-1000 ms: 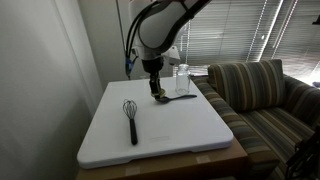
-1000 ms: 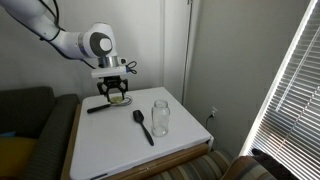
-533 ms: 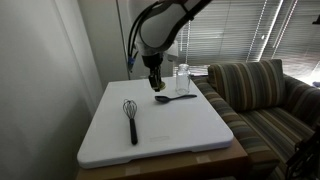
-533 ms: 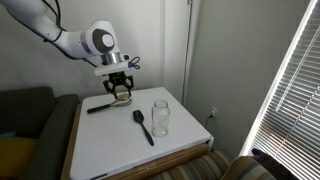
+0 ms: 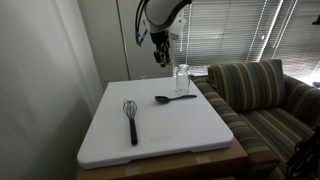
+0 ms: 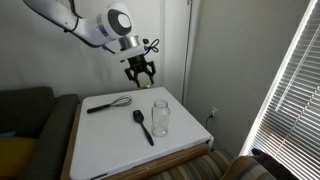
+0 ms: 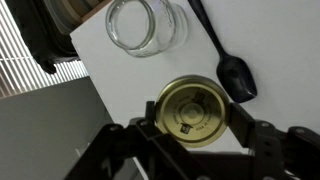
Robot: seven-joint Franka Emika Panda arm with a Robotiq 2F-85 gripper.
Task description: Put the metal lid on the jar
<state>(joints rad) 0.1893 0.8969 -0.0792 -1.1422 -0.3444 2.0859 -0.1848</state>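
Note:
My gripper will move toward the sofa side, over the jar's opening [image 6: 161,103] [image 7: 130,24], then go down and release, because that opening is below the lid and apart from it.
My gripper [image 7: 193,125] is shut on the metal lid [image 7: 192,110], a flat round gold disc held between the two black fingers. In both exterior views the gripper [image 5: 160,58] [image 6: 139,80] hangs high above the white table. The clear glass jar [image 5: 182,79] [image 6: 160,117] stands upright and open near the table's edge. In the wrist view the jar's mouth [image 7: 146,25] lies up and to the left of the lid, apart from it.
A black spoon [image 5: 173,98] [image 6: 143,124] [image 7: 226,55] lies beside the jar. A black whisk [image 5: 131,116] [image 6: 106,103] lies further off on the white table [image 5: 190,135]. A striped sofa [image 5: 265,95] stands next to the table. Window blinds [image 6: 295,80] are close by.
The gripper has risen from the table surface with the lid in it and has moved toward the jar's side. The jar, spoon and whisk have not moved.

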